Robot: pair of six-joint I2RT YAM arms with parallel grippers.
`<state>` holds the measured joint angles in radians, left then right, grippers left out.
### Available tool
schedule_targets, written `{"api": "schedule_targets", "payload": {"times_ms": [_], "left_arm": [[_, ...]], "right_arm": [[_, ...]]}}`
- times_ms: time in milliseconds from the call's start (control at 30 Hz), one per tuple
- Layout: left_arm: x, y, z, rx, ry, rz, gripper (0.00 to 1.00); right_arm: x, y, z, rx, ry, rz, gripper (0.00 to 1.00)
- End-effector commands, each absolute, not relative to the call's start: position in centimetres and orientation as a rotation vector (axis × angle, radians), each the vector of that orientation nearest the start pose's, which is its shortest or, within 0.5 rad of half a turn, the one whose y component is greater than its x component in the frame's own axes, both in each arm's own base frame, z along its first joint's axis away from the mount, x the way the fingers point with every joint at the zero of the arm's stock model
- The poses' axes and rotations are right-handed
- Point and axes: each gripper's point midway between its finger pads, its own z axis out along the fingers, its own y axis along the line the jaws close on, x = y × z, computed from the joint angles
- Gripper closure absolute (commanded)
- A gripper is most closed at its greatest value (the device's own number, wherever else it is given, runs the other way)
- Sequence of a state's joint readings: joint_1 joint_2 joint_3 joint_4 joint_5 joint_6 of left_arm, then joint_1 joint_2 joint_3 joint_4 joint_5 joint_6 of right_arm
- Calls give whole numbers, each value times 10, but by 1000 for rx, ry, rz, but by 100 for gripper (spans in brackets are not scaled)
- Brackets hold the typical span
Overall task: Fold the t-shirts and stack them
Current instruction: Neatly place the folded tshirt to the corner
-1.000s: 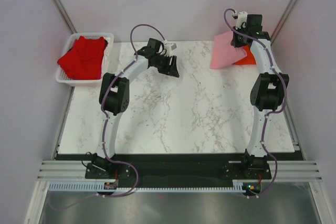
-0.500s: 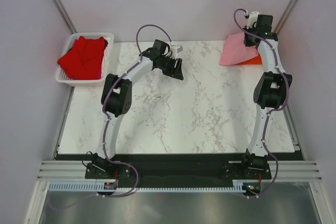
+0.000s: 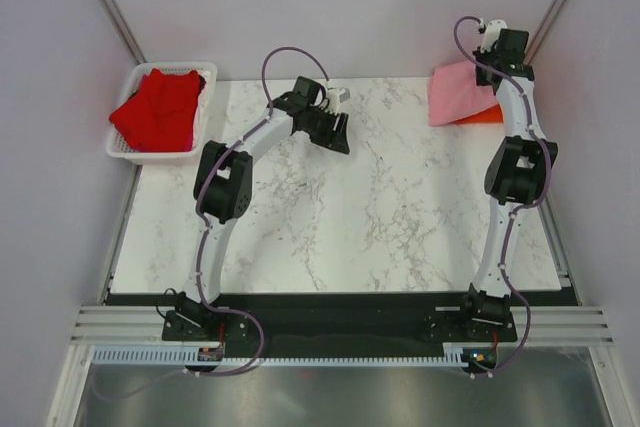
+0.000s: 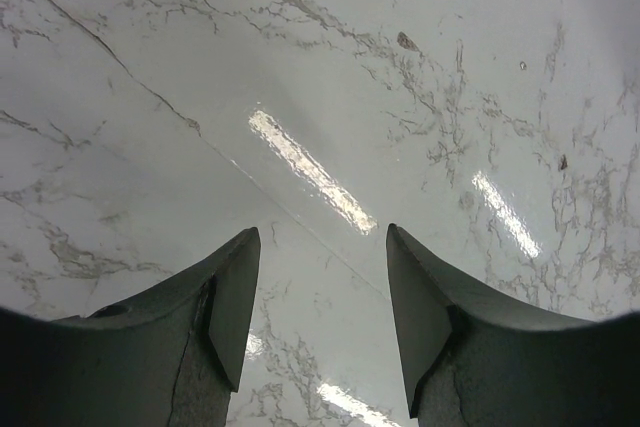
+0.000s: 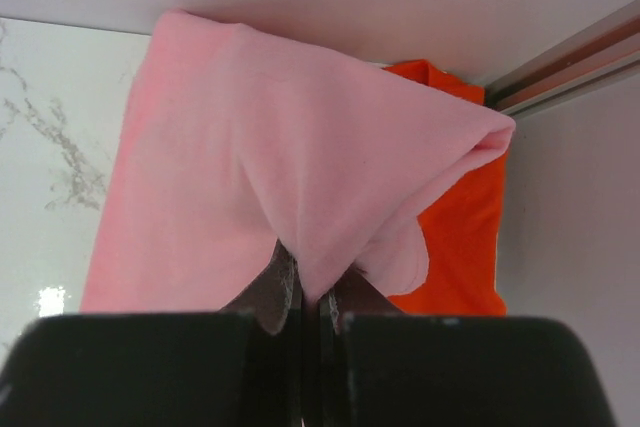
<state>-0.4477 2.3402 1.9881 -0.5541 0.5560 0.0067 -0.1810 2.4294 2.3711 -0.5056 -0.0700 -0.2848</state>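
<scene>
The pink t-shirt's edge needs to be released toward the corner post, so I need to shift my right gripper there, since uncovered orange cloth lies to the right in the wrist view.
The folded light pink t-shirt hangs from my right gripper at the table's far right corner, over the bright orange t-shirt. My right gripper is shut on the pink t-shirt's edge, the cloth pinched between the fingers; the orange t-shirt shows beneath and to the right. The deep red t-shirt lies crumpled in the white mesh basket at the far left. My left gripper is open and empty over bare marble.
Grey walls and a metal corner post stand right behind the stacked shirts. The basket sits at the table's far left edge. The marble table stretches between the two arms.
My right gripper has carried the pink t-shirt rightwards and back over the orange one, which is now mostly covered. My left gripper has shifted slightly to the right.
</scene>
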Motion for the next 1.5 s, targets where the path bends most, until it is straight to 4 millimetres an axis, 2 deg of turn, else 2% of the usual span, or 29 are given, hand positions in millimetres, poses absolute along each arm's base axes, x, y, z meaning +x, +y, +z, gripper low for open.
{"api": "schedule_targets", "payload": {"times_ms": [0,300,467,567,867,967,1000,1033,1133,1167,1300,1467], "left_arm": [[462,-323,96,859,2296,-834,39],[457,-318,95,873,2308,-807,39],[455,-318,92,886,2311,-792,39],[455,-321,93,894,2305,-785,38],[452,-330,95,921,2290,-784,39],[453,-330,96,922,2284,-781,39],[453,-330,96,920,2285,-782,39],[453,-331,98,924,2279,-781,38],[453,-332,101,922,2274,-783,38],[453,-333,100,921,2276,-786,39],[454,-337,101,925,2270,-789,38],[452,-347,105,946,2250,-796,38]], "right_arm": [[669,-137,194,-112,2005,-301,96],[685,-169,153,-58,2000,-484,99],[687,-177,145,-41,1995,-538,100],[687,-178,147,-33,1992,-540,100],[678,-161,168,-74,2002,-446,100],[670,-142,177,-139,2018,-339,100],[662,-138,184,-143,2023,-329,100],[659,-126,187,-180,2015,-260,100],[645,-116,207,-179,1990,-227,100],[640,-116,218,-176,1977,-231,100],[633,-120,234,-176,1957,-257,100],[637,-133,232,-162,1957,-295,100]]}}
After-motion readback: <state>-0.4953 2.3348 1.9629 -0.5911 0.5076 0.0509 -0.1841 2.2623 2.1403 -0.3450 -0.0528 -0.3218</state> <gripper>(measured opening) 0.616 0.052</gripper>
